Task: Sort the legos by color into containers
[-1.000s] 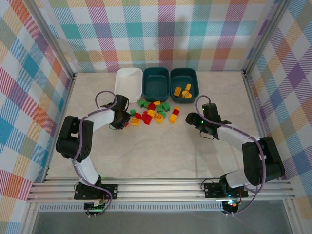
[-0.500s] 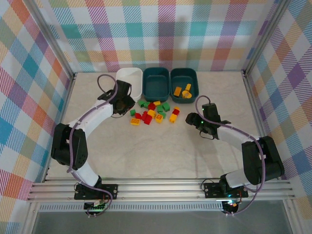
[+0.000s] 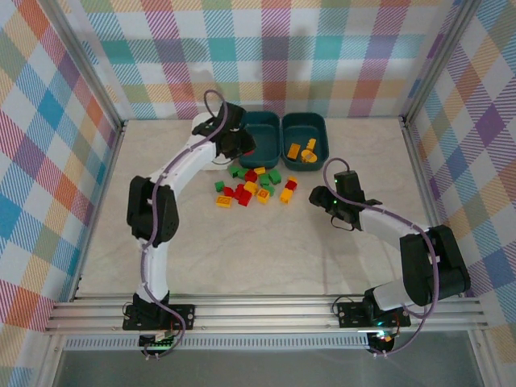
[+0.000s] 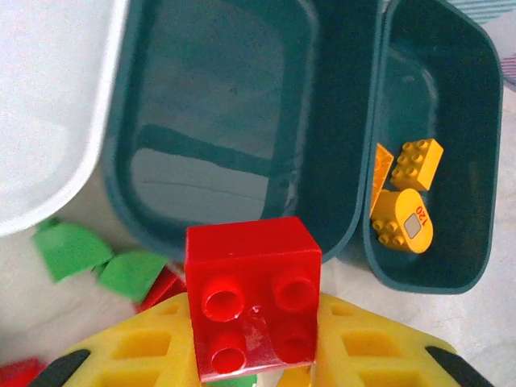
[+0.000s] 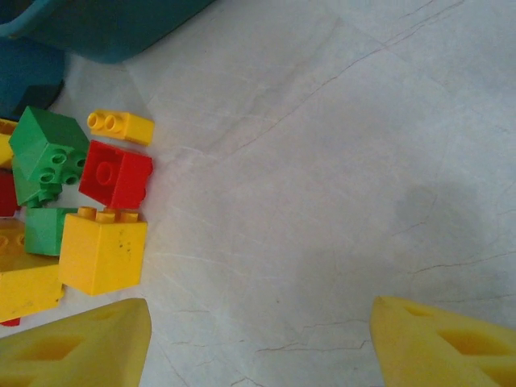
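Note:
I should move my left gripper outward over the middle dark teal container and lower it to let go of the red lego, because that container is still empty.
My left gripper (image 3: 236, 145) (image 4: 251, 353) is shut on a red lego (image 4: 251, 282), held just above the near rim of the middle dark teal container (image 4: 121, 201), which is empty inside. The right teal container (image 3: 305, 119) (image 4: 476, 201) holds yellow legos (image 4: 407, 218). Left of these is the white container (image 4: 48, 105). Several loose legos (image 3: 254, 185) in red, green and yellow lie on the table in front of the containers. My right gripper (image 3: 332, 197) (image 5: 258, 339) stands open over bare table just right of that pile, near a yellow lego (image 5: 102, 251) and a red one (image 5: 117, 173).
The left arm stretches diagonally across the white container's near corner. Metal frame posts and plaid walls close in the table (image 3: 266, 250) on three sides. Bare tabletop lies between the pile and the arm bases.
My left arm has carried the red lego from the pile's left side up and back to the right, over the middle teal container's rim. The right arm has stayed still.

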`<move>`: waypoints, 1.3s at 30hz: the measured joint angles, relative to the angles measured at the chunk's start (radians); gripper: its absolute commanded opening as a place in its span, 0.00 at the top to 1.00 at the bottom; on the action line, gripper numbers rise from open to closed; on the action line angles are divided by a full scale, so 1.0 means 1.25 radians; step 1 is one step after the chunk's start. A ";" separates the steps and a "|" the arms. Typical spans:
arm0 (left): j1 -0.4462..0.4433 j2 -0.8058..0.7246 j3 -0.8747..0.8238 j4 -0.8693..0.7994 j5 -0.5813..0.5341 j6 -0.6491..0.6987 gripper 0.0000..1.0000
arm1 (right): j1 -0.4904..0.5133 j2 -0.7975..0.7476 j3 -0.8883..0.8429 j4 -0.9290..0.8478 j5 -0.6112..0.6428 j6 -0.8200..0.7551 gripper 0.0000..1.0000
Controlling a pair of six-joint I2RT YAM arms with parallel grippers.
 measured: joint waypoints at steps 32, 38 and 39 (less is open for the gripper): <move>0.000 0.355 0.454 -0.127 0.058 0.126 0.29 | -0.001 0.039 -0.071 0.080 0.117 -0.018 0.25; -0.011 0.243 0.330 -0.153 0.034 0.196 0.38 | -0.001 0.039 -0.081 0.103 0.099 -0.018 0.25; -0.017 0.215 0.292 -0.156 0.024 0.214 0.39 | -0.001 0.039 -0.081 0.106 0.095 -0.018 0.25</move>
